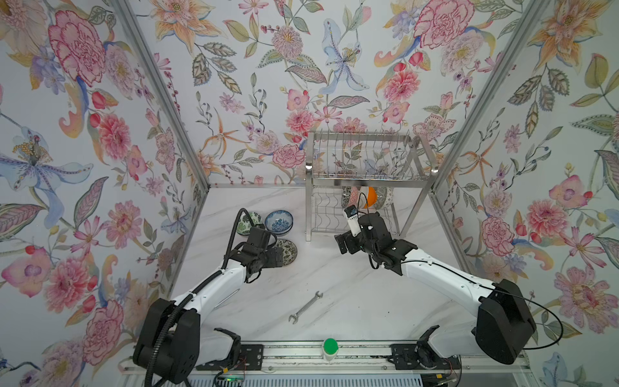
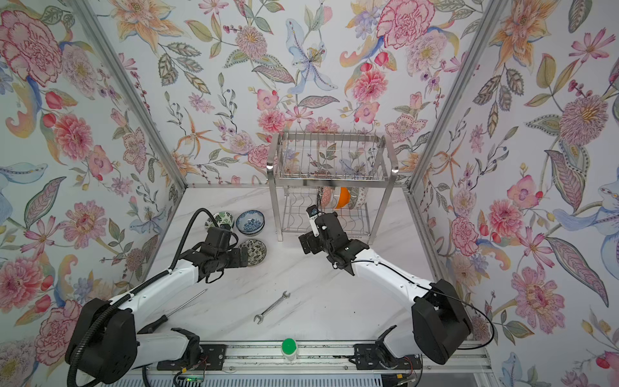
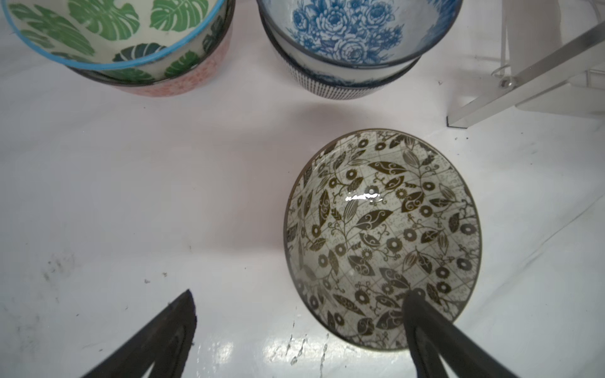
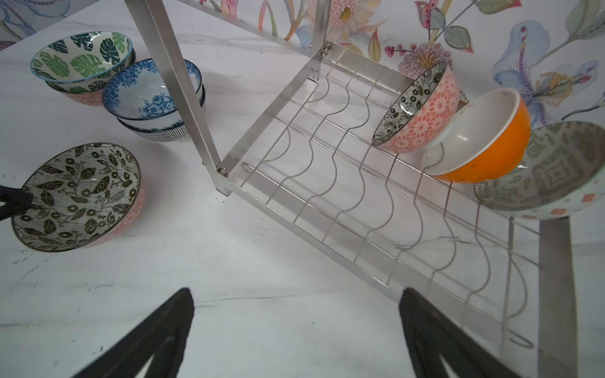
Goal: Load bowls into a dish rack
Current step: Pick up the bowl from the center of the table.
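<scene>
I should bring my left gripper outward and down onto the floral bowl's near rim (image 3: 306,305) next and close there, because that part of the rim is still lower and farther out than its two open fingers.
The steel dish rack (image 1: 368,182) stands at the back right. Its lower wavy tier (image 4: 327,183) holds three bowls on edge: a pink one (image 4: 425,114), an orange one (image 4: 484,147) and a grey-patterned one (image 4: 553,170). On the table sit a green-leaf stack (image 3: 111,36), a blue-and-white stack (image 3: 353,32) and a single black-and-white floral bowl (image 3: 383,235). My left gripper (image 3: 301,294) is open and still above and short of that bowl's near rim, which isn't yet between its two fingers. My right gripper (image 4: 296,291) is open and empty above the table in front of the rack.
A wrench (image 1: 306,306) lies mid-table near the front, and a screwdriver (image 2: 181,306) lies under the left arm. A green-capped object (image 1: 330,346) stands on the front rail. The rack's front left leg (image 4: 183,98) stands between the table bowls and the lower tier. Floral walls enclose three sides.
</scene>
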You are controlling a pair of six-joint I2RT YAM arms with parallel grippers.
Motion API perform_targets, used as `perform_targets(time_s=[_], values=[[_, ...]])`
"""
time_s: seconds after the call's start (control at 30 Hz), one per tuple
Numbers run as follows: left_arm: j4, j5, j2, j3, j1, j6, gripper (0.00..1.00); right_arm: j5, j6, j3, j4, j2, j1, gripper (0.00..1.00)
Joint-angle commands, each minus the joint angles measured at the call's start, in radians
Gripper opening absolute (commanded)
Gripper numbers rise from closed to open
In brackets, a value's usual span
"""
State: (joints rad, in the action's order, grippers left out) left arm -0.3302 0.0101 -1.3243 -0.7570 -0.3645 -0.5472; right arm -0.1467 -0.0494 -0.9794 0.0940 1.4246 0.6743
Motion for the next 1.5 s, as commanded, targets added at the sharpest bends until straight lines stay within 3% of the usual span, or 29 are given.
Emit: perform_targets(time_s=[0.0,0.33,0.8,1.13,1.23,1.47], values=[[0.057,-0.027,-0.045,0.008,0.01,-0.01,0.99,0.034,-0.072,0.008,0.015,0.019,-0.003,0.99],[0.099,0.002,-0.134,0.016,0.011,0.001,0.99,0.12,-0.104,0.023,0.026,-0.067,-0.13,0.99],[0.199,0.002,-0.202,0.03,0.013,0.016,0.96,0.058,-0.084,0.038,0.139,-0.144,-0.23,0.99],[0.244,-0.007,-0.23,0.048,0.012,0.012,0.67,0.065,-0.088,0.076,0.143,-0.184,-0.235,0.99],[0.255,-0.013,-0.268,0.054,0.011,0.009,0.51,0.067,-0.081,0.071,0.148,-0.18,-0.239,0.99],[0.263,-0.019,-0.286,0.061,0.012,0.003,0.24,0.078,-0.074,0.055,0.149,-0.164,-0.244,0.99]])
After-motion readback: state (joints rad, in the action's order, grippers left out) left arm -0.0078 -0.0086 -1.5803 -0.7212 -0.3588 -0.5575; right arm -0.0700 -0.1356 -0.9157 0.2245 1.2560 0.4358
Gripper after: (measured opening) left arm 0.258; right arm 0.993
